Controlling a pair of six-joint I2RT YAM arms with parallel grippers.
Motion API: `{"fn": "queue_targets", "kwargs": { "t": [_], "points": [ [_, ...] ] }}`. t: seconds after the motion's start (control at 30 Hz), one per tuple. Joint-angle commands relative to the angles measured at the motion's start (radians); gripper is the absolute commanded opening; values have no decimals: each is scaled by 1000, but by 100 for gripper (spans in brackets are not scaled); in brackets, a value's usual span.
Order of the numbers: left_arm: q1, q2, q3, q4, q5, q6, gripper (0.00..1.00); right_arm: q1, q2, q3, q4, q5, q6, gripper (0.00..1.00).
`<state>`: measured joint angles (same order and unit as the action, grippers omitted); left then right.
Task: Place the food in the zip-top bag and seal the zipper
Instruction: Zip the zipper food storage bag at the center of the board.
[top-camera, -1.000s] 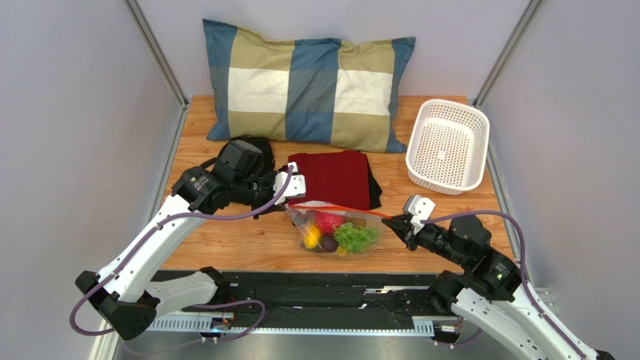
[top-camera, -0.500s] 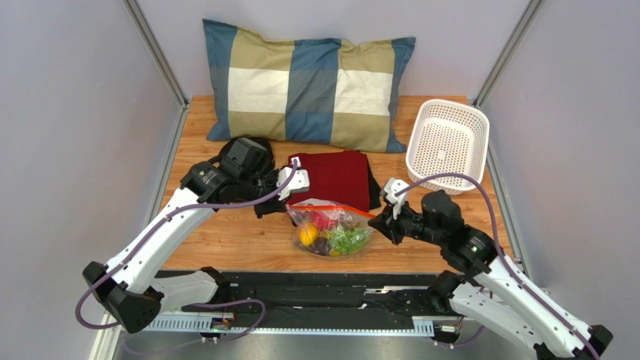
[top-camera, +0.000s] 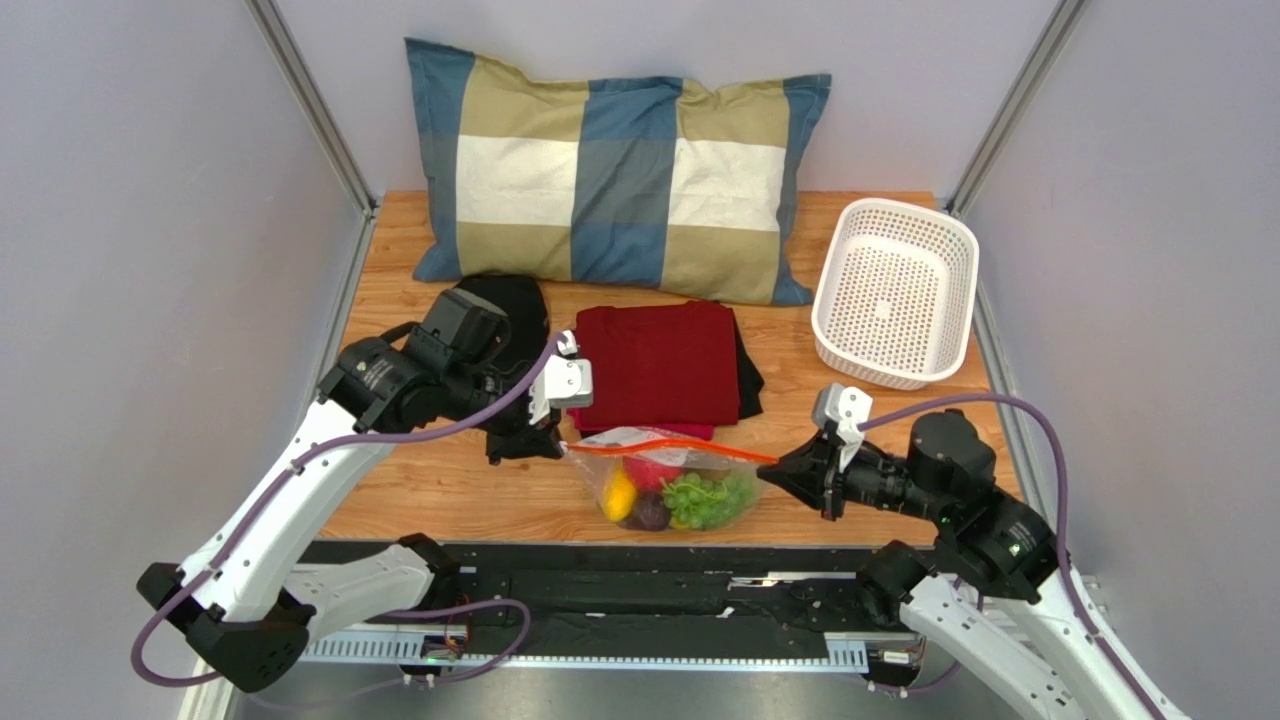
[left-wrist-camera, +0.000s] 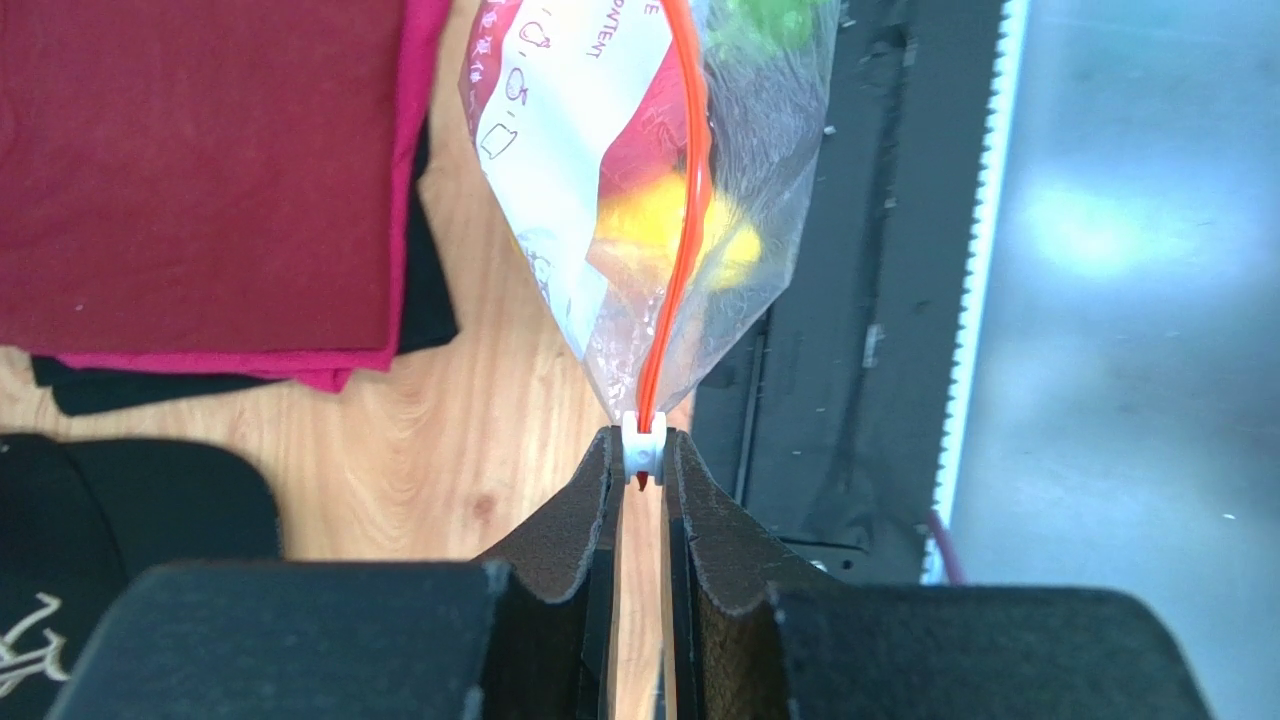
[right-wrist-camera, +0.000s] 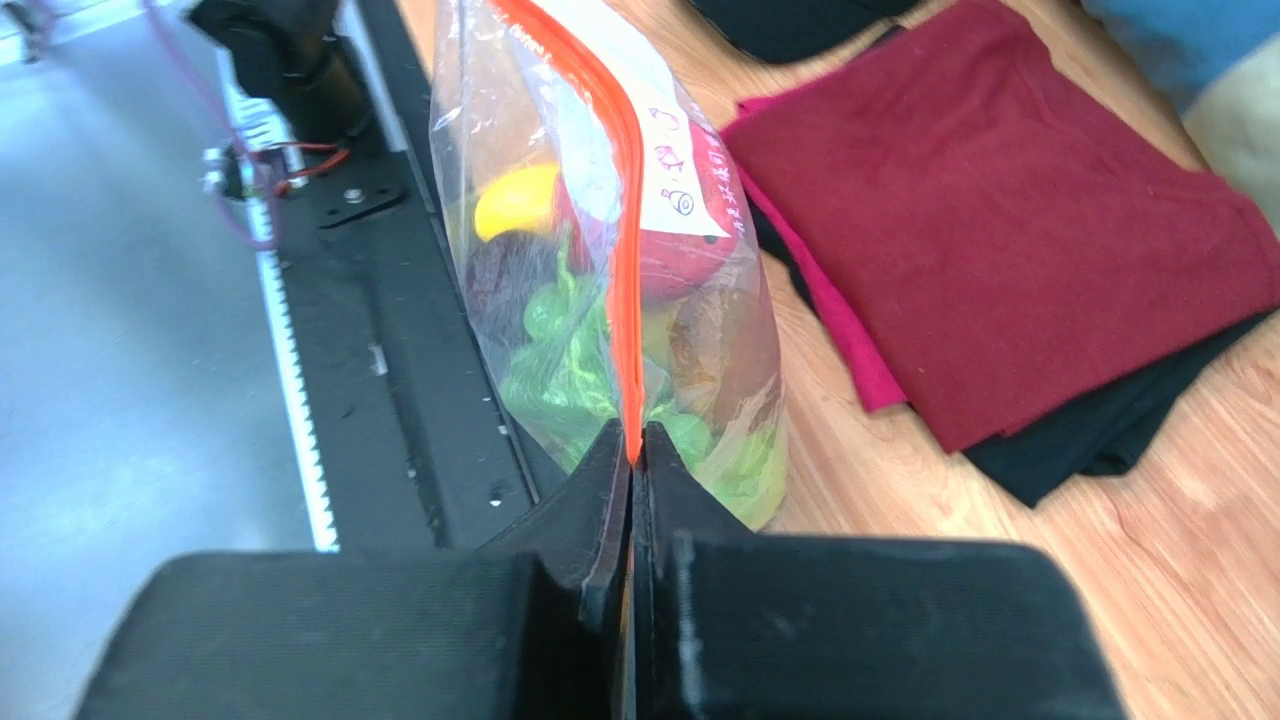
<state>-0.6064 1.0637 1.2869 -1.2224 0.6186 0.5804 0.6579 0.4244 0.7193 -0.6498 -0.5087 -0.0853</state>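
Observation:
My left gripper lowers away from my base to the folded dark red cloth's near edge next and then releases the white slider (left-wrist-camera: 643, 444).
The clear zip-top bag (top-camera: 669, 483) hangs between both grippers near the table's front edge, holding the food (top-camera: 679, 495): red, yellow, green and dark pieces. Its orange-red zipper (top-camera: 676, 447) runs in a slack curve along the top. My left gripper (top-camera: 559, 438) is shut on the small white slider (left-wrist-camera: 643, 444) at the zipper's left end. My right gripper (top-camera: 769, 470) is shut on the zipper's right end (right-wrist-camera: 630, 435). The bag and its food also show in the left wrist view (left-wrist-camera: 661, 195) and the right wrist view (right-wrist-camera: 601, 300).
A folded dark red cloth (top-camera: 661, 360) on a black cloth lies just behind the bag. A checked pillow (top-camera: 616, 165) sits at the back. A white perforated basket (top-camera: 896, 293) stands at the back right. A black cap (top-camera: 504, 300) lies behind the left arm.
The bag has moved toward the front edge and its zipper is still bowed. The left gripper moved left and nearer; the right gripper moved back to the right.

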Motion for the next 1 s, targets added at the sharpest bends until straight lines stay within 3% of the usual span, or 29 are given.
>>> {"fn": "queue_targets", "kwargs": {
  "t": [0.0, 0.13, 0.33, 0.47, 0.57, 0.6, 0.67, 0.8, 0.87, 0.9, 0.93, 0.97],
  "points": [
    [4, -33, 63, -58, 87, -48, 0, 0, -23, 46, -45, -70, 4, 0],
    [3, 21, 78, -34, 47, -82, 0, 0, 62, 46, 7, -42, 36, 0],
    [7, 194, 62, 78, -134, -113, 0, -26, 325, 69, 133, 183, -5, 0],
    [22, 292, 38, 203, -227, -152, 0, -83, 477, 74, 203, 151, -31, 0],
    [23, 366, 77, 233, -264, -197, 4, -104, 553, 78, 219, 153, -33, 6],
    [25, 378, 87, 238, -237, -223, 7, -119, 563, 77, 229, 162, -28, 16],
    [23, 371, 100, 258, -217, -237, 18, -141, 559, 83, 254, 180, -27, 26],
    [26, 328, 135, 281, -249, -287, 45, -228, 571, 175, 266, 182, -34, 67],
    [33, 314, 158, 271, -253, -303, 62, -253, 577, 225, 262, 157, -39, 75],
    [42, 293, 178, 268, -252, -310, 65, -277, 574, 276, 257, 151, -41, 83],
    [48, 282, 187, 259, -249, -327, 76, -288, 571, 296, 248, 141, -47, 87],
    [56, 271, 196, 247, -247, -329, 79, -299, 565, 319, 227, 141, -50, 88]
  ]
}}
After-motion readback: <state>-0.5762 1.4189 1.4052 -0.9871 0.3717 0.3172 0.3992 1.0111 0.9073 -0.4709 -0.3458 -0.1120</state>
